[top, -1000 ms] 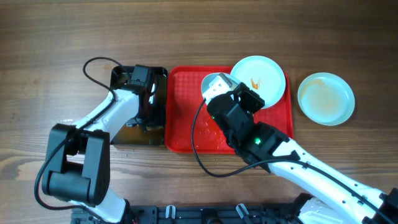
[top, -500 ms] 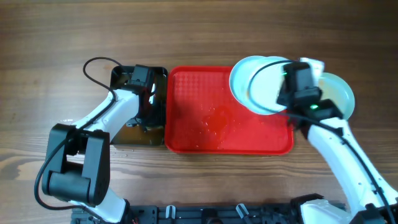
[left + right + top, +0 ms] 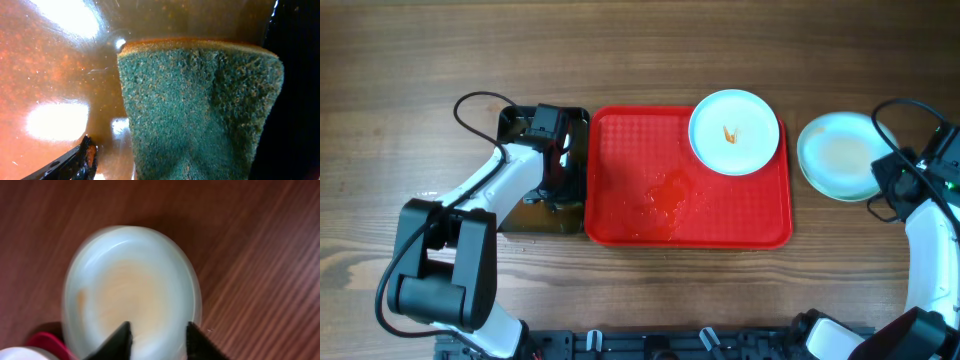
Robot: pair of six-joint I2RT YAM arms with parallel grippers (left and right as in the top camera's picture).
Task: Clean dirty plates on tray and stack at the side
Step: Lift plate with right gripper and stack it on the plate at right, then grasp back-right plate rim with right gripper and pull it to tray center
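I will next move my left gripper toward the right in the left wrist view, low in the tub onto the green sponge [image 3: 200, 110], because one fingertip is apart from it.
One dirty plate [image 3: 734, 132] with an orange smear lies on the back right of the red tray [image 3: 620, 200]. A stack of pale plates [image 3: 838, 155] sits on the table right of the tray. It also shows, blurred, in the right wrist view [image 3: 130, 285]. My right gripper [image 3: 886, 180] is just opening to release a plate, just right of the stack, its fingertips [image 3: 157, 337] over the stack's near rim. My left gripper [image 3: 548, 130] is down in the black tub. One finger [image 3: 80, 162] shows apart from the green sponge [image 3: 200, 110]; the other finger is hidden.
The black tub [image 3: 515, 215] of brownish liquid [image 3: 55, 75] stands against the tray's left side. An orange wet patch [image 3: 665, 195] marks the tray's middle. A black cable [image 3: 470, 105] loops behind the tub. The tray's corner [image 3: 45, 342] shows in the right wrist view.
My right arm carried a plate from the tray over to the right and is now opening to release it over the stack beside the tray. The left arm has not moved.
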